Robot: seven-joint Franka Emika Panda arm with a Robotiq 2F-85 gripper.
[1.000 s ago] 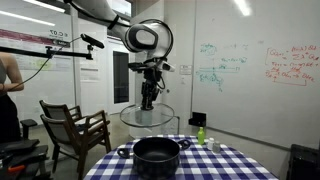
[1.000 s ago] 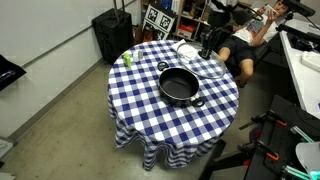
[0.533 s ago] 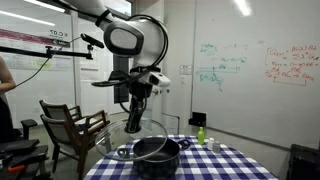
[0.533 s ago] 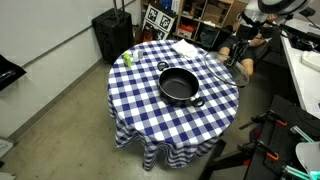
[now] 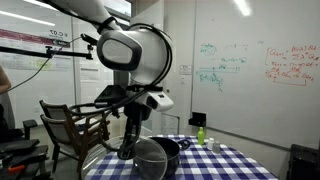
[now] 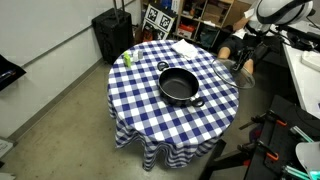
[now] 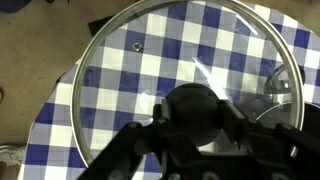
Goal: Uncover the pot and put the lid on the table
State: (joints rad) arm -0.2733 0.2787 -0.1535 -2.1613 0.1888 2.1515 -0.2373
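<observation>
The lid moves outward from the table's edge with my gripper next, then comes down and is released, since clear checkered cloth beside the pot lies outward of and below my gripper.
The black pot (image 6: 180, 87) stands uncovered in the middle of the table (image 6: 150, 110) with the blue-and-white checkered cloth; it is partly hidden behind the lid in an exterior view (image 5: 170, 150). My gripper (image 7: 200, 125) is shut on the dark knob of the glass lid (image 7: 150, 70). The lid (image 6: 228, 72) hangs well above the table, near its edge, beside the pot, and looks tilted in an exterior view (image 5: 150, 162). The cloth shows through the glass in the wrist view. The lid does not touch the table.
A small green bottle (image 6: 127, 58) stands near the far table edge, also seen in an exterior view (image 5: 200, 133). A white cloth (image 6: 186, 47) lies on the table. A wooden armchair (image 5: 70, 125) and a black case (image 6: 112, 35) stand nearby.
The gripper has carried the lid from higher up sideways and down, to a spot still well above the table, beside the pot near the table's edge. The pot has not moved.
</observation>
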